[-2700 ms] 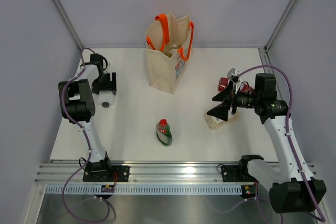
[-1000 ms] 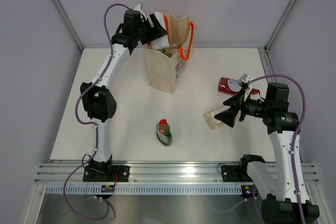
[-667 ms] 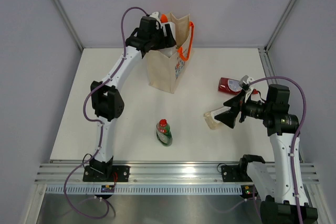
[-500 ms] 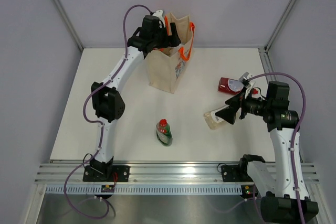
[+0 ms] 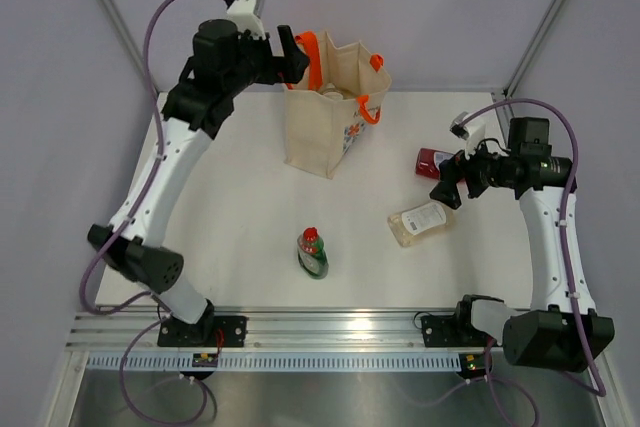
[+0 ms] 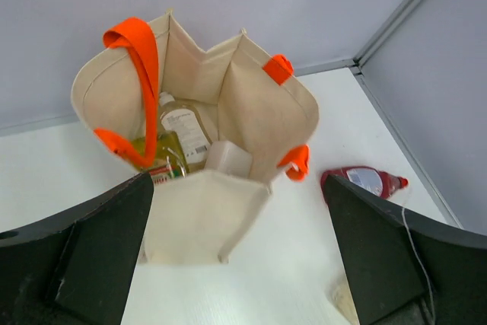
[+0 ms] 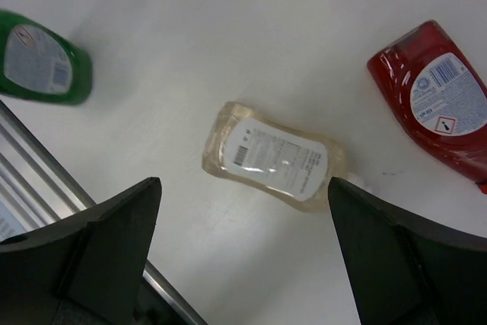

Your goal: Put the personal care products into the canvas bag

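Observation:
My right gripper should reach outward and down and turn its fingers to go around both sides of the red bottle's labelled middle point(image 5: 441, 159) point(image 7: 447, 98), because the bottle lies at an angle below my gripper and outward of it.
The canvas bag point(image 5: 322, 125) stands upright at the back, orange handles up. In the left wrist view the canvas bag point(image 6: 194, 218) is open, with a clear bottle point(image 6: 183, 123) and a yellow-green bottle point(image 6: 156, 150) inside. A pale blocky shape lies beside them; I cannot tell what it is. My left gripper point(image 5: 290, 55) hangs open and empty above the bag's left rim point(image 6: 240, 264). On the table lie a clear bottle point(image 5: 422, 223) and a red bottle point(image 5: 432, 158), and a green bottle with a red cap point(image 5: 312, 253) stands upright. My right gripper point(image 5: 448, 185) is open and empty above the clear bottle point(image 7: 275, 161), between it and the red bottle point(image 7: 434, 104).
An aluminium rail point(image 5: 330, 327) runs along the table's near edge, also at the lower left of the right wrist view point(image 7: 46, 180). Grey walls with corner posts enclose the back and sides. The green bottle point(image 7: 42, 66) stands left of the clear one.
My left arm carried a pale bottle to the bag's mouth, then rose and drew back left with open, empty jaws. My right gripper moved back from the clear bottle toward the red one.

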